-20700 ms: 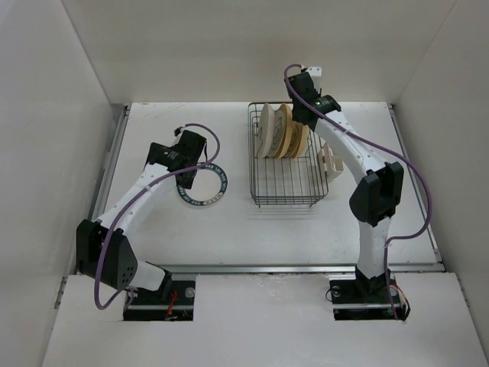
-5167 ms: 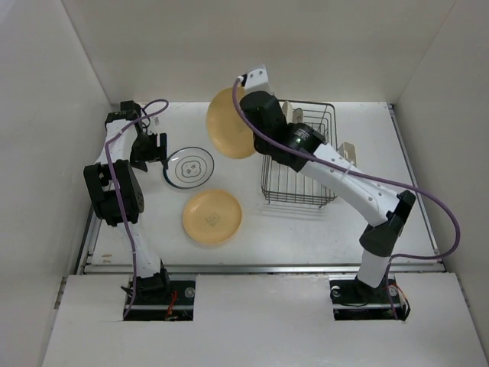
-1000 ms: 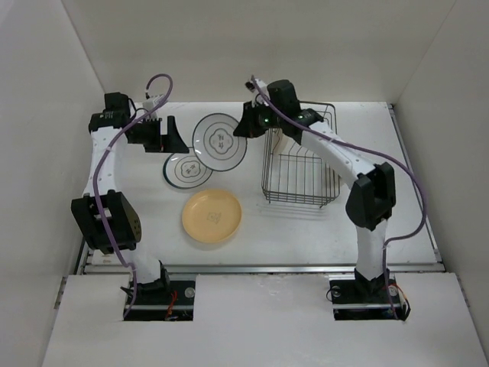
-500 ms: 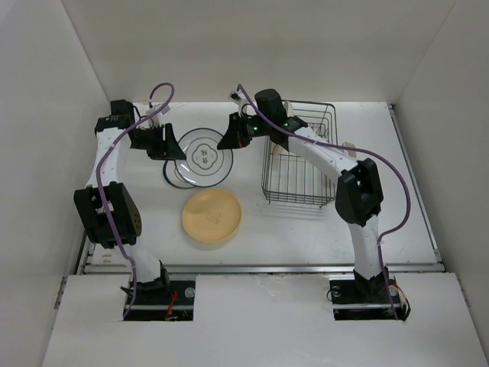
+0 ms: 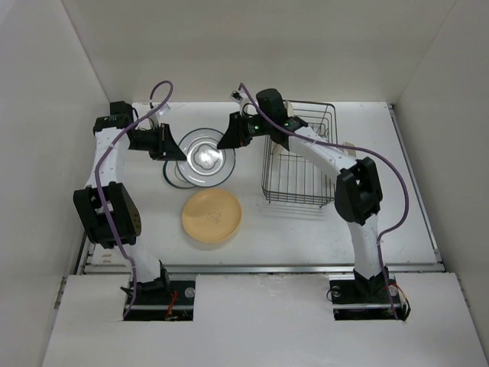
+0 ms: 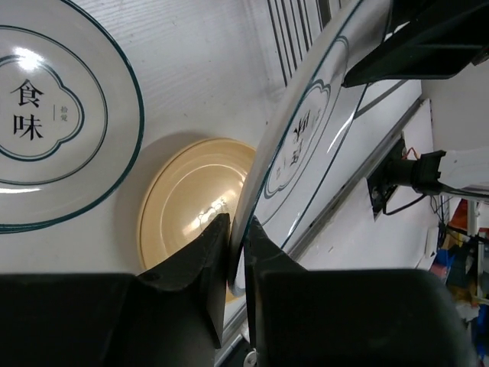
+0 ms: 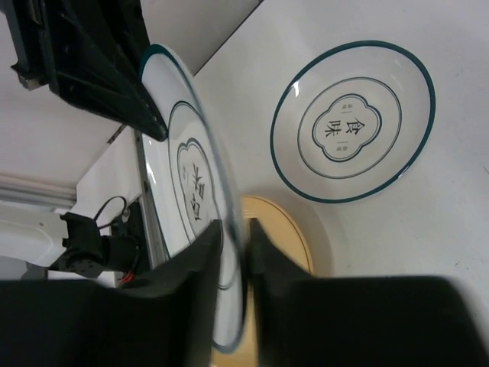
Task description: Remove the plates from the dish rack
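Observation:
The held plate hangs partly past the lying white plate, so my left gripper moves down next, shifting left in the top view, over the lying white plate's rim.
A white plate (image 5: 204,157) with a dark rim ring hangs between both grippers, just above a second white plate (image 5: 173,180) that lies on the table. My left gripper (image 5: 174,147) is shut on its left rim; the left wrist view shows both pads of the gripper (image 6: 238,229) pressed on the plate's edge (image 6: 321,130). My right gripper (image 5: 228,140) straddles the opposite rim. In the right wrist view its jaws (image 7: 235,229) stand slightly apart around the plate (image 7: 183,176). A yellow plate (image 5: 212,217) lies nearer the front. The dish rack (image 5: 299,157) shows a white plate at its back left.
A small white caddy (image 5: 348,149) hangs on the rack's right side. The rack stands under the right forearm. White walls close the table at the back and on both sides. The lying white plate (image 7: 351,122) sits under the held one.
The held plate came left over the lying white plate, then hardly moved. My left gripper shut on its rim. The right jaws loosened a little.

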You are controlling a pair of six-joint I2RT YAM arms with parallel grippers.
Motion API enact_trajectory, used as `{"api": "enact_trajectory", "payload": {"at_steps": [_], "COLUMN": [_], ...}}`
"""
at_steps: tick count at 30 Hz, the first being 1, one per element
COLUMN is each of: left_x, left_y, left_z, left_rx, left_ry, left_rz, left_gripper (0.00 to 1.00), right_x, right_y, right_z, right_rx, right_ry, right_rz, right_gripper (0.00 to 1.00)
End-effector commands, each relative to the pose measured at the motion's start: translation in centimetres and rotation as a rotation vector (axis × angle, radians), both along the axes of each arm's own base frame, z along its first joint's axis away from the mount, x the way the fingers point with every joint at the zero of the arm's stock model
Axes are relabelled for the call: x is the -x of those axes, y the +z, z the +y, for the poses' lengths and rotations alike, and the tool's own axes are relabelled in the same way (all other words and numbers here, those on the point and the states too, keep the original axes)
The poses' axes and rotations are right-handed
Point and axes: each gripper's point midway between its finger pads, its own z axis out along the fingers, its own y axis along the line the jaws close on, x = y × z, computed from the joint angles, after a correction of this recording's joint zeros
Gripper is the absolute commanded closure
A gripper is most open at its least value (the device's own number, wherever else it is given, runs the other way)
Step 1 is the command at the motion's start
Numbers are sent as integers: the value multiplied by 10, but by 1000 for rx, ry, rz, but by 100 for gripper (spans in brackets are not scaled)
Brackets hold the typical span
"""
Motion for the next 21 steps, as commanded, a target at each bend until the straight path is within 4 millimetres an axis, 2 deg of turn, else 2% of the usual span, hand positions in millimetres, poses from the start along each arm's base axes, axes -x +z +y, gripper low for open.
{"api": "enact_trajectory", "payload": {"at_steps": [1, 2, 3, 6, 7, 8, 9, 11, 12, 15, 17, 18, 20, 21], "left_x": [0, -6, -10, -21, -24, -26, -31, -38, -49, -61, -69, -75, -72, -72], "left_y": [28, 23, 17, 1, -1, -4, -8, -20, -18, -33, -41, -50, -66, -85], "left_z": [-12, -9, -2, 10, 13, 18, 21, 28, 32, 46, 56, 64, 68, 72], "left_rx": [69, 53, 7, -73, -92, -90, -101, -139, -143, -181, -218, -233, -260, -286], "left_ry": [5, 19, 66, 133, 152, 183, 200, 253, 295, 380, 438, 466, 471, 463], "left_rz": [-3, -2, 24, 43, 42, 58, 46, 52, 34, 75, 98, 123, 197, 251], "left_gripper": [100, 100, 100, 100, 100, 100, 100, 100, 100, 100, 100, 100, 100, 100], "right_x": [9, 9, 2, -19, -22, -38, -40, -50, -55, -59, -55, -55, -49, -49], "right_y": [26, 28, 26, 27, 34, 38, 48, 57, 66, 81, 93, 93, 99, 104], "right_z": [16, 14, 9, -3, -7, -17, -24, -39, -50, -64, -68, -68, -73, -75], "right_rx": [-44, -37, -25, 21, 27, 46, 46, 54, 62, 67, 67, 67, 78, 74], "right_ry": [13, 0, -27, -154, -194, -283, -324, -413, -484, -567, -560, -560, -553, -563], "right_rz": [-73, -71, -67, -86, -92, -119, -141, -175, -203, -235, -273, -273, -290, -297], "right_gripper": [67, 57, 41, 31, 30, 30, 29, 29, 29, 29, 29, 29, 29, 29]}}
